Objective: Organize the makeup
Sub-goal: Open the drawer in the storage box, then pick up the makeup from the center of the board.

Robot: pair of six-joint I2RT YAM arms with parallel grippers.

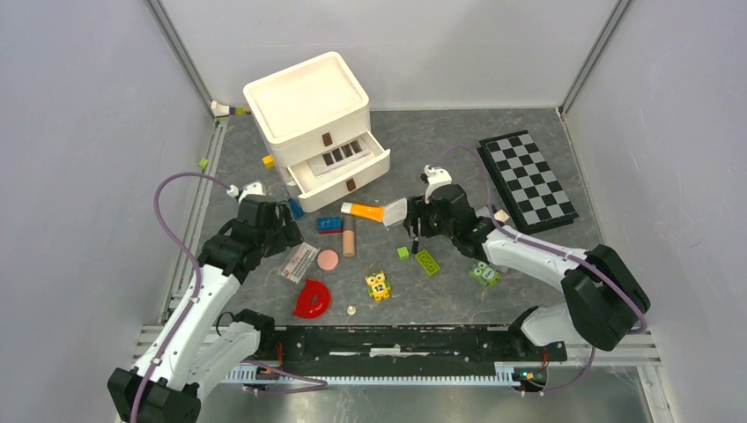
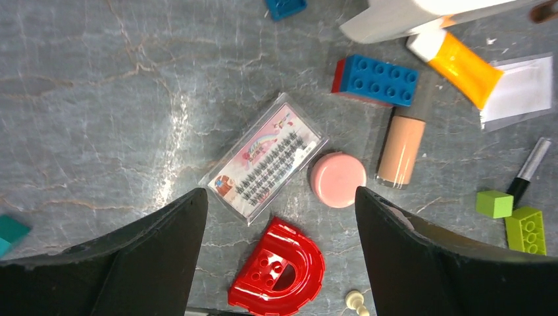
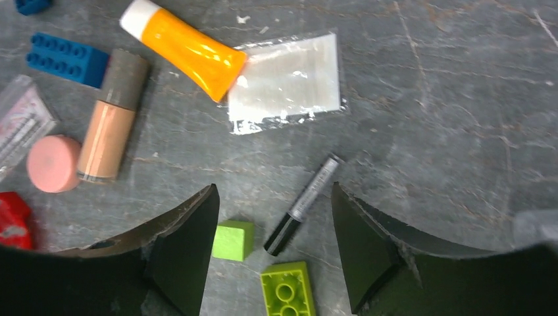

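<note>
The thin makeup tube with the black end lies below, between the right gripper's open fingers, so next the right gripper needs to lower its fingers onto the tube's clear half [image 3: 316, 188], away from the green bricks.
The makeup lies on the grey table in front of a white drawer unit [image 1: 308, 106], whose lower drawer [image 1: 339, 167] stands open. There are an orange tube with a white cap [image 1: 363, 211], a beige stick [image 1: 349, 236], a round pink disc [image 1: 328, 260], a clear lash packet [image 1: 299, 262] and a flat clear packet [image 1: 395, 212]. My left gripper [image 2: 279, 194] is open and empty above the lash packet [image 2: 266, 164] and the pink disc [image 2: 337, 179]. My right gripper [image 3: 274, 187] is open and empty over a thin makeup tube with a black end. The orange tube [image 3: 184, 47] lies beyond it.
A folded chessboard [image 1: 527, 181] lies at the back right. A red half-ring [image 1: 313, 300], owl blocks [image 1: 378, 285], green bricks [image 1: 428, 262], a blue brick [image 1: 329, 224] and a small pale pawn [image 2: 356, 303] are scattered among the makeup.
</note>
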